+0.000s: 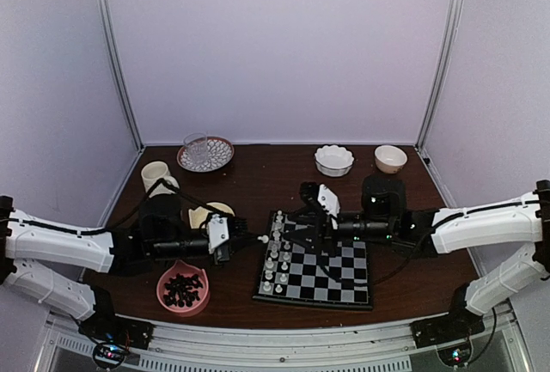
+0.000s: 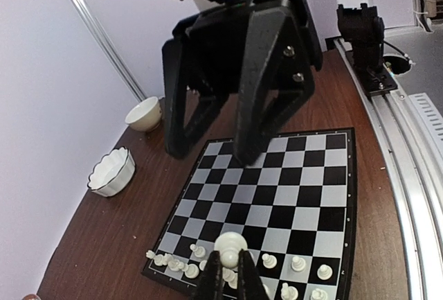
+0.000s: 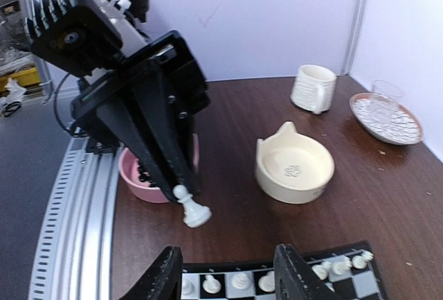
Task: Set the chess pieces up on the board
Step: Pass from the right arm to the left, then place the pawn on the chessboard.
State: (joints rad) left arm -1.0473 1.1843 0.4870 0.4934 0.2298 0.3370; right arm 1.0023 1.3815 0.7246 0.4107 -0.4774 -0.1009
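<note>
My left gripper swings over the board next, turns its fingers down and lowers the pawn beyond the white pieces, where the squares stand empty (image 2: 184,240).
My left gripper (image 2: 230,260) is shut on the round head of a white pawn (image 2: 230,243). It holds the pawn tilted in the air, just off the board's left edge (image 1: 260,239). In the right wrist view that pawn (image 3: 193,208) hangs from the left fingertips (image 3: 181,181) above the brown table. The board (image 1: 331,279) lies in front of the arms, with several white chess pieces (image 1: 275,259) along its left columns. My right gripper (image 3: 228,276) is open over those pieces (image 3: 241,283), with nothing between its fingers (image 2: 249,151).
A pink bowl (image 1: 182,289) of black pieces sits near the left of the board. Behind it are a cream cat-eared bowl (image 3: 294,168) and a mug (image 1: 156,174). A plate with a glass (image 1: 205,154), a scalloped white bowl (image 1: 333,160) and a small bowl (image 1: 390,158) line the back.
</note>
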